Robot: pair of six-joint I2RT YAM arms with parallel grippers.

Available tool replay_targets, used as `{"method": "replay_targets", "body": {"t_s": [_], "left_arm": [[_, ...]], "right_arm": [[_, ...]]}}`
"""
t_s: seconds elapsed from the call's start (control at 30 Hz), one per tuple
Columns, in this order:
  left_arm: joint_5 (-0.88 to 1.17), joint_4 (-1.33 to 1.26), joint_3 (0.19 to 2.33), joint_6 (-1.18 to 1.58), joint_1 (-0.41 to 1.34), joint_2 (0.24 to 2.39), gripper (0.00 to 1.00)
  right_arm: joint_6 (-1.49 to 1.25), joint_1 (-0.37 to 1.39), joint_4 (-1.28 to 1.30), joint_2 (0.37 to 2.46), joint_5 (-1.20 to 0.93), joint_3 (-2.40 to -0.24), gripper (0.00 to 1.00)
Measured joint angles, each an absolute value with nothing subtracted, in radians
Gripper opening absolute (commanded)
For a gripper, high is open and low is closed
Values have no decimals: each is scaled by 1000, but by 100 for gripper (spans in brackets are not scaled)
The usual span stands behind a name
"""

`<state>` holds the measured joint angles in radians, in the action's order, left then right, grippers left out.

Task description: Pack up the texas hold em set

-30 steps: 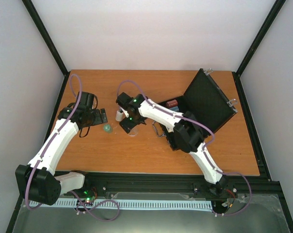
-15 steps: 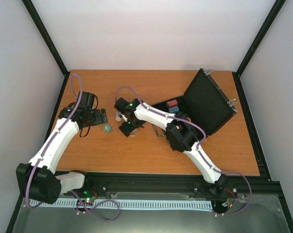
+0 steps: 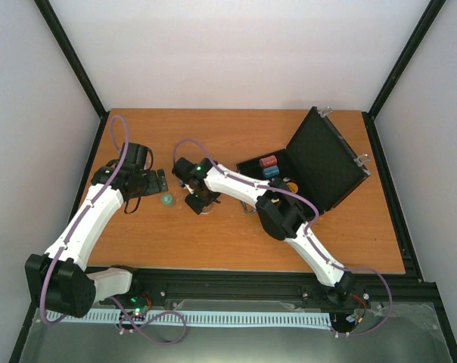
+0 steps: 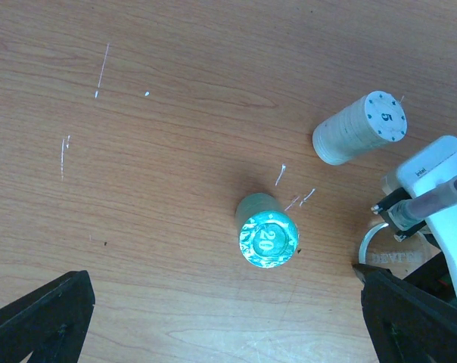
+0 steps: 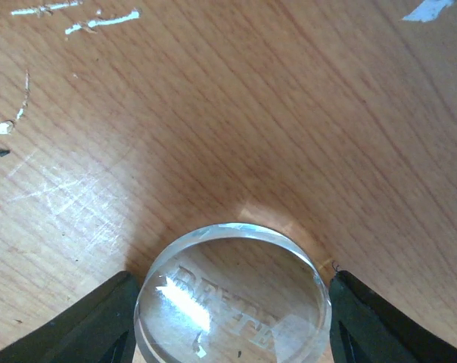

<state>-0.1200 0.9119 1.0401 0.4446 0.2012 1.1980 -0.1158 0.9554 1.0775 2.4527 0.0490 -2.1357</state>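
Next, my right gripper carries the clear disc up, to the right in the top view, then down for release onto the orange disc (image 3: 291,187), as the case lies open.
The black case (image 3: 323,160) lies open at the right, with red (image 3: 268,160) and blue (image 3: 271,172) chip stacks inside and an orange disc (image 3: 291,187) near its front. A clear disc (image 5: 232,299) lies flat on the table. My right gripper (image 5: 232,306) is down over it, one finger (image 5: 100,325) against each side of its rim. A teal chip stack (image 4: 266,234) marked 20 and a white chip stack (image 4: 361,128) marked 5 stand near it. My left gripper (image 4: 225,302) hangs open above the table just short of the teal stack (image 3: 167,200).
The right arm (image 3: 244,185) stretches across the table's middle from the case side. Its wrist (image 4: 433,189) shows at the right edge of the left wrist view. The case's raised lid (image 3: 331,151) stands at the right. Black frame rails (image 3: 289,283) run along the near edge.
The right arm reached further left and lowered over the clear disc, and its jaws closed in onto the disc's rim. The left arm has stayed still.
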Motion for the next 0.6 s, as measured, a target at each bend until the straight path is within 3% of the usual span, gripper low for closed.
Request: {"method": "replay_targets", "body": {"t_s": [0.37,0.6], "left_arm": [[-120,912,1040,445,201,1198,100],[-120,912,1037,445,201,1198,100]], "right_arm": [[-117,937,1116,2427,95,-2133,61],[-134,854,1139,2271,88,-2091,60]]}}
